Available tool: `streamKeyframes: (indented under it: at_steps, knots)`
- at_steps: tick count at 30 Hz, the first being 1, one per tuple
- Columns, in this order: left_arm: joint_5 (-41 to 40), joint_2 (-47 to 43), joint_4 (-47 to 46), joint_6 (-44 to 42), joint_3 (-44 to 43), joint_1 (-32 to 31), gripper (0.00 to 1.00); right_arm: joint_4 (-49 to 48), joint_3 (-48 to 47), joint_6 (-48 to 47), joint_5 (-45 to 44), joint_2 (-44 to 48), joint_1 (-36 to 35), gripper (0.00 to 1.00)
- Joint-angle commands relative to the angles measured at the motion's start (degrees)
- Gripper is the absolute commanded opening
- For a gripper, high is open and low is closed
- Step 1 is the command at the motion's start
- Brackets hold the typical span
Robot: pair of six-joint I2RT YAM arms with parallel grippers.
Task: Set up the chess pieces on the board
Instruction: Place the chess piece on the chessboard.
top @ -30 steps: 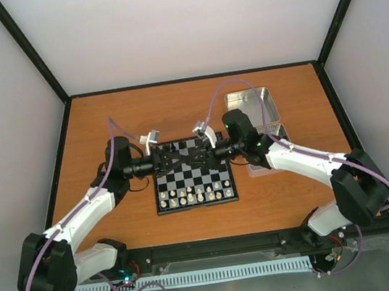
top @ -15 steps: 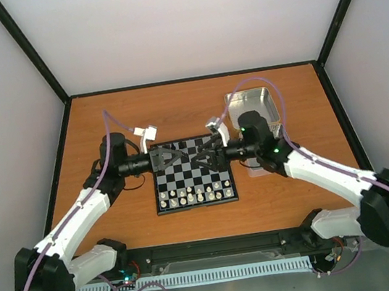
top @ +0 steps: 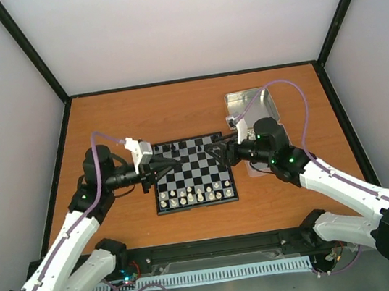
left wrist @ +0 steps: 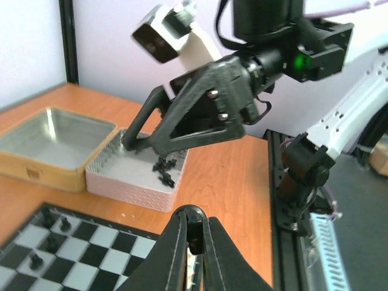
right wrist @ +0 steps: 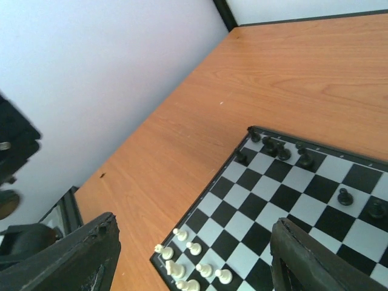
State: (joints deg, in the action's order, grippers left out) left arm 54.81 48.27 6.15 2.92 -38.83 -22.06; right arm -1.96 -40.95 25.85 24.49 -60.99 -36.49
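Observation:
My left gripper is about to swing outward and right in the top view, then down onto the far row's white square [top: 207, 141] [left wrist: 30, 236] beside the corner piece, since that square is empty.
The board [top: 194, 170] lies mid-table, with white pieces [top: 195, 196] along its near rows and a few black chess pieces [top: 173, 147] on its far rows. My left gripper [top: 176, 161] hovers over the board's left edge. In the left wrist view this gripper [left wrist: 195, 219] is shut on a small black chess piece [left wrist: 195, 235]. My right gripper [top: 216, 151] hangs over the board's right side, open and holding nothing. The right wrist view shows that gripper [right wrist: 194, 225] wide above the board [right wrist: 273, 213], with black pieces [right wrist: 274, 148] and white ones [right wrist: 189, 247] below.
A silver tin [top: 250, 103] stands at the back right. Beside it in the left wrist view is a pale pink tray [left wrist: 134, 179] with more black pieces [left wrist: 163, 171] in it. Black frame posts and pale walls close in the table.
The two grippers met over the board's centre and have drawn apart, left arm leftward, right arm rightward. The right gripper has opened; the left has stayed shut.

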Motion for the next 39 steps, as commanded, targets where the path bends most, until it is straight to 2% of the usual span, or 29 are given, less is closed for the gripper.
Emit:
streamKeyframes:
  at_steps: [1, 5, 8, 12, 15, 18, 20, 23, 30, 35, 39]
  knots:
    - [2.14, -2.67, 2.37, -17.81, -0.65, -0.33, 0.02, 0.86, -0.01, 1.04, -5.46, 1.06, 0.37, 0.68]
    - [3.58, -0.95, 5.09, -22.50, -2.30, -0.35, 0.04, 1.30, 0.25, 1.31, -7.96, 1.53, 0.35, 0.68]
    - [1.50, -0.32, 6.33, -23.31, -1.92, -0.35, 0.04, 2.56, 0.12, 1.55, -11.58, 1.62, 0.30, 0.68]
    - [-7.19, 0.94, 2.16, -19.08, -1.56, -0.35, 0.01, 6.95, -0.19, 3.12, -19.68, 1.30, 0.73, 0.68]
    - [-15.28, 4.63, -0.65, -12.48, -2.40, -0.35, 0.01, 9.18, 0.32, 4.54, -22.97, 0.75, 1.63, 0.67]
    - [-20.04, 12.74, 1.48, -9.84, -6.51, -0.73, 0.01, 7.27, 1.59, 3.35, -17.95, 1.16, 2.29, 0.67]
    - [-26.82, 17.90, 3.37, -7.56, -9.90, -1.35, 0.01, 5.26, 2.69, 3.01, -15.19, 2.20, 2.30, 0.67]
    - [-33.44, 25.07, 4.81, -6.34, -13.85, -1.59, 0.01, 5.11, 3.24, 2.34, -15.13, 3.21, 2.37, 0.68]
    - [-35.90, 43.77, 6.86, -5.80, -27.31, -5.04, 0.01, 9.35, 2.67, 2.33, -19.06, 2.76, 2.80, 0.68]
    - [-36.07, 50.75, 7.42, -6.93, -31.21, -6.94, 0.00, 12.40, 4.60, 4.53, -24.53, 6.20, 4.22, 0.68]
    - [-34.14, 55.16, 7.82, -7.94, -34.04, -8.16, 0.01, 13.88, 6.17, 6.10, -24.99, 7.11, 6.68, 0.69]
